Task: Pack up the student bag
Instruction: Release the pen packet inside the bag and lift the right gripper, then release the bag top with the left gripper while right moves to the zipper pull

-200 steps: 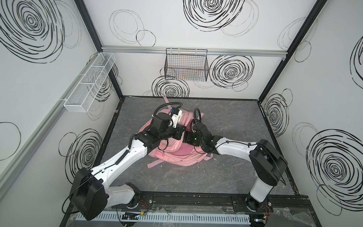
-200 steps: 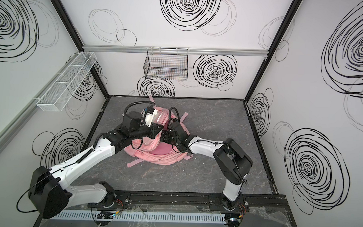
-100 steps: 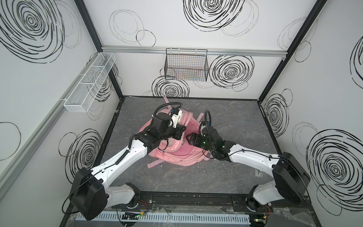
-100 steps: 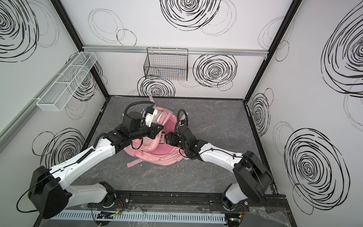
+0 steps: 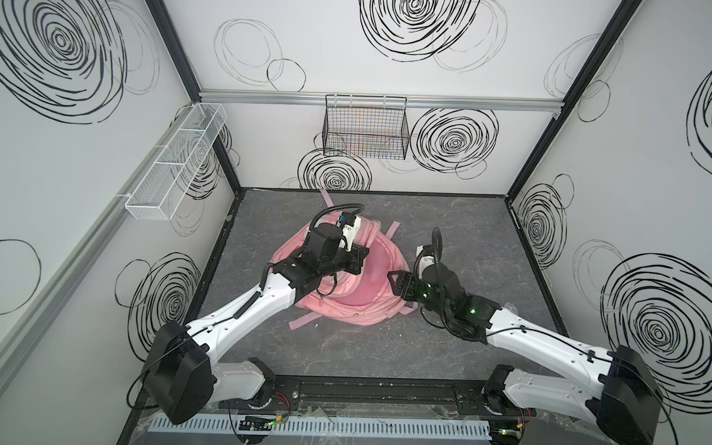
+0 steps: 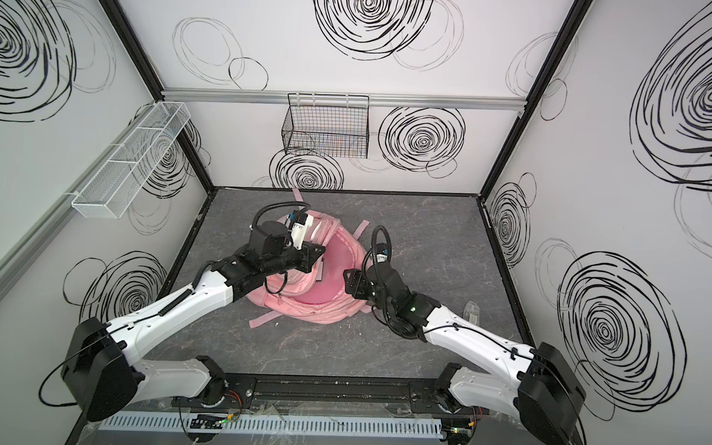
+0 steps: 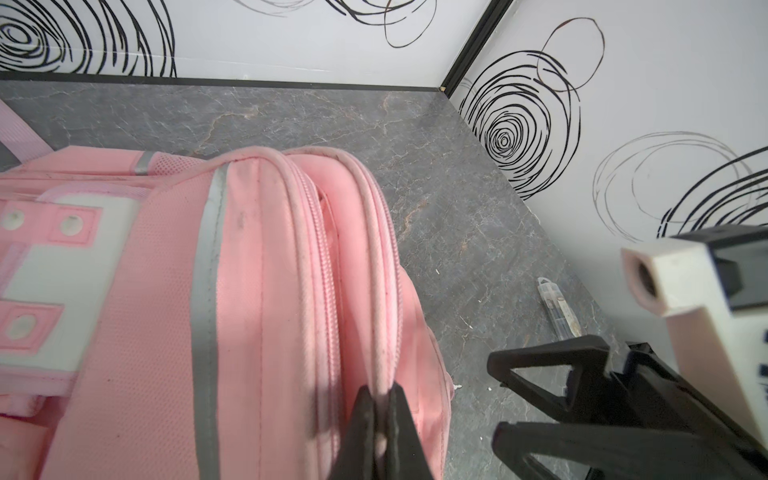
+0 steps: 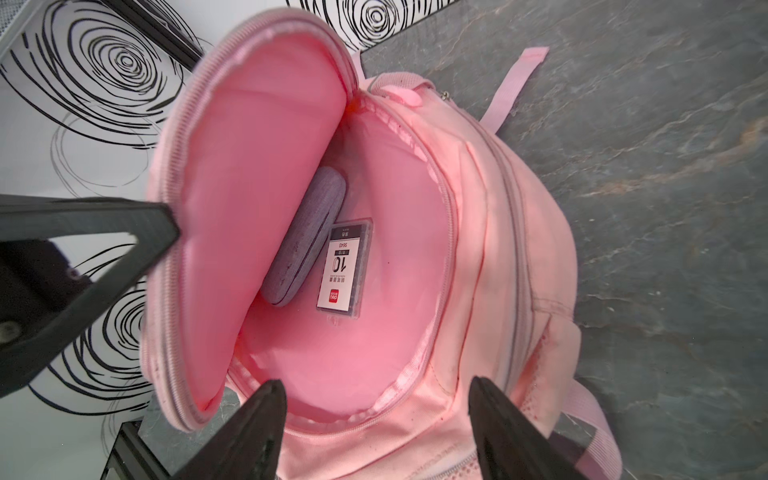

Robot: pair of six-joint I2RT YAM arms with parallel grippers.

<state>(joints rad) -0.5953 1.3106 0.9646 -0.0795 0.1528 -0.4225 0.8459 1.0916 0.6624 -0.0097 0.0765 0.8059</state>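
The pouch and clear box are already inside, so the left gripper next needs to bring the flap's piped rim outward and toward the bag's opening [image 5: 379,262] and then let go of it.
The student bag [image 5: 370,283] [image 6: 329,290], a pink backpack, lies in the middle of the table in both top views with its main compartment unzipped. My left gripper [image 7: 379,388] [image 5: 360,259] is shut on the piped rim of the bag's front flap and holds it up. My right gripper [image 8: 374,384] [image 5: 395,280] stands open and empty just over the near rim of the opening. Inside the bag [image 8: 498,249] lie a grey-lilac pouch [image 8: 305,237] and a clear box with a white label [image 8: 345,266]. The right gripper [image 7: 494,401] also shows in the left wrist view.
A small clear pen case [image 6: 471,311] [image 7: 559,309] lies on the table to the right of the bag, close to the right arm. Pink straps [image 5: 302,321] trail from the bag. A black wire basket [image 5: 365,130] hangs on the back wall, a white mesh shelf [image 5: 177,164] on the left wall.
My right gripper has drawn back from over the bag's inside to its right rim, with its jaws a little narrower. The left gripper still holds the flap in the same place.
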